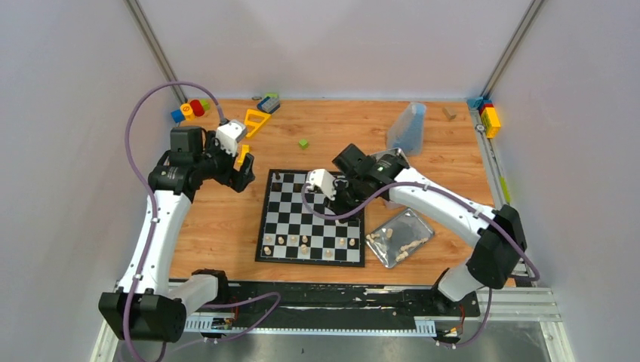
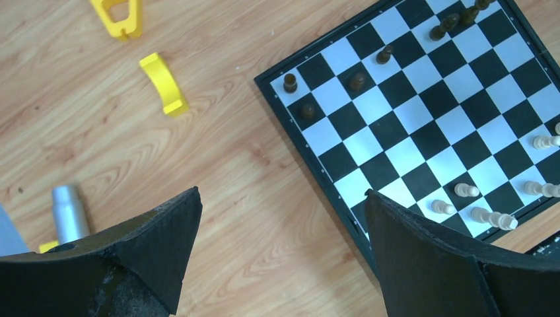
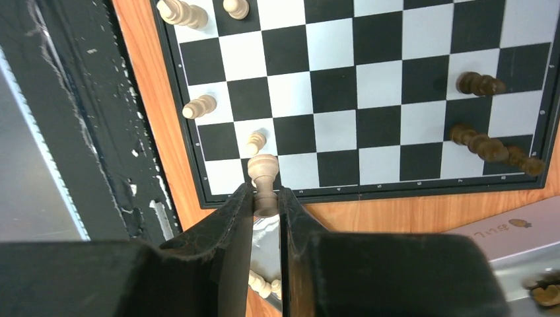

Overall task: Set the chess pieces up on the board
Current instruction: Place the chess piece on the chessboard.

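I will next move my right gripper back and down onto the board's near corner square [image 1: 354, 255] [image 3: 224, 177] beside the metal tray. The square is empty, so I will let go of the cream chess piece there.
The black and white chessboard [image 1: 312, 216] lies mid-table. Cream pieces [image 1: 305, 243] stand along its near rows and a few dark pieces [image 1: 278, 178] at its far edge. My right gripper [image 3: 265, 201] is shut on a cream chess piece [image 3: 263, 175], held above the board's edge; in the top view it [image 1: 332, 188] hovers over the board's far right part. My left gripper [image 2: 282, 228] is open and empty over bare wood beside the board [image 2: 422, 112]; in the top view it [image 1: 243, 172] is just off the board's far left corner.
A metal tray [image 1: 420, 225] with several cream pieces lies right of the board. Yellow toy parts [image 1: 255, 121], a green cube [image 1: 303, 143], coloured blocks [image 1: 190, 110] and a clear container [image 1: 408, 128] lie at the back. More blocks [image 1: 489, 117] sit on the right rail.
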Controlling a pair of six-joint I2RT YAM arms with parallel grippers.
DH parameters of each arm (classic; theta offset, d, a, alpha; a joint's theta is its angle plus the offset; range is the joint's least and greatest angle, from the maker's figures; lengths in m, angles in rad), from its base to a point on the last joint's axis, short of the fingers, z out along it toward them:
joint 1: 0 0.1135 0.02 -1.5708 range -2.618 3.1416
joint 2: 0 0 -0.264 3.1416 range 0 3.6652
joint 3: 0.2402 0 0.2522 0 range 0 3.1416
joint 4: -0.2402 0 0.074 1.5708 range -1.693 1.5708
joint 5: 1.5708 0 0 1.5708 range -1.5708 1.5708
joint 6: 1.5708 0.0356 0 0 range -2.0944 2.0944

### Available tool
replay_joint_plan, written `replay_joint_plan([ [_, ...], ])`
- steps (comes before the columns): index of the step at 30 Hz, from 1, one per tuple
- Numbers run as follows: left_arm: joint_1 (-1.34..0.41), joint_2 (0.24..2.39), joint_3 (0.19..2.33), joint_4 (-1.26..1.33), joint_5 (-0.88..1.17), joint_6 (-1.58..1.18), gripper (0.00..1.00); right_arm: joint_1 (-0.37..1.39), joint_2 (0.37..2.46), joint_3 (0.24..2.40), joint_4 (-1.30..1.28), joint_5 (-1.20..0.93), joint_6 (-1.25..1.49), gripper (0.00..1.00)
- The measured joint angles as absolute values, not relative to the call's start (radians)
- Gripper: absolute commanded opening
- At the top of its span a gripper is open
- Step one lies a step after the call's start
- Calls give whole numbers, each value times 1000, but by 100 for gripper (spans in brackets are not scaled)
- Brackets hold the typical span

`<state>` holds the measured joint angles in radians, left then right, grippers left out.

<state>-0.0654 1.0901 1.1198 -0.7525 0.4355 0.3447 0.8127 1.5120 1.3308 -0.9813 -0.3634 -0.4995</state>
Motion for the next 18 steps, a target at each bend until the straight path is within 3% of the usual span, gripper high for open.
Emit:
replay_joint_plan([
  [9, -16, 1064, 1172, -846, 394, 290, 100, 981, 1690, 1475, -1057, -201, -528, 1],
  [18, 26, 1065, 1172, -857, 372, 274, 100, 1055, 1694, 1407, -1121, -127, -545, 2],
])
